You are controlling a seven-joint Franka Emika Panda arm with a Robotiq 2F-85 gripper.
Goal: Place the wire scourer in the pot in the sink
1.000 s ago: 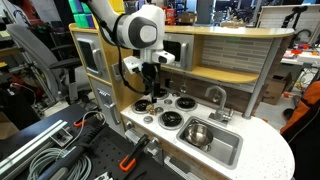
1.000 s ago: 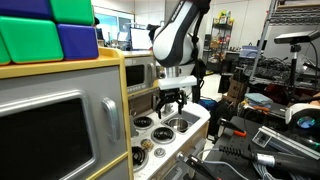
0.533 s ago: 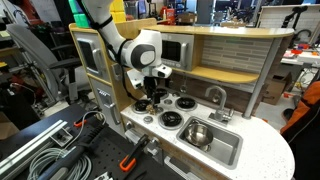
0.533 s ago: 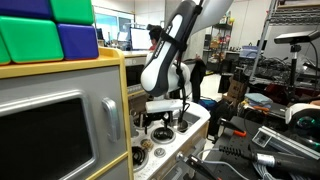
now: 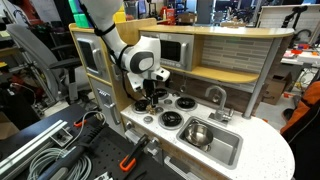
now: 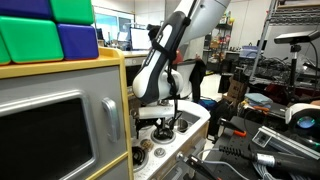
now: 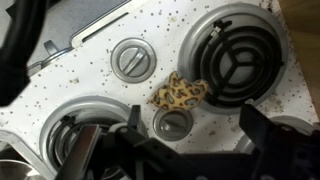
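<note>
Next, my gripper moves down over the middle of the leopard-print cloth and closes its fingers there, since the cloth is still below, beyond the fingers.
What the job calls the wire scourer (image 7: 178,93) is a small crumpled gold-and-brown leopard-print cloth. It lies on the white speckled stovetop between two knobs and a burner in the wrist view. My gripper (image 7: 190,125) is open and empty, low over the stovetop, its dark fingers (image 7: 254,128) on either side just short of the cloth. In both exterior views the gripper (image 5: 148,103) (image 6: 165,124) hangs over the burners, and the cloth still shows just in front of the fingers. The shiny steel pot (image 5: 197,133) stands in the grey sink (image 5: 228,152), to the side of the gripper.
A chrome tap (image 5: 215,96) stands behind the sink. Black-and-white burner rings (image 7: 232,60) (image 7: 85,135) and round knobs (image 7: 132,58) surround the cloth. The toy kitchen's back wall and shelf (image 5: 230,60) rise behind the stovetop. Cables and tools (image 5: 60,145) lie beside the counter.
The arm has come down toward the stovetop over the last second, bringing the open gripper close over the burners. The pot and sink have not moved.
</note>
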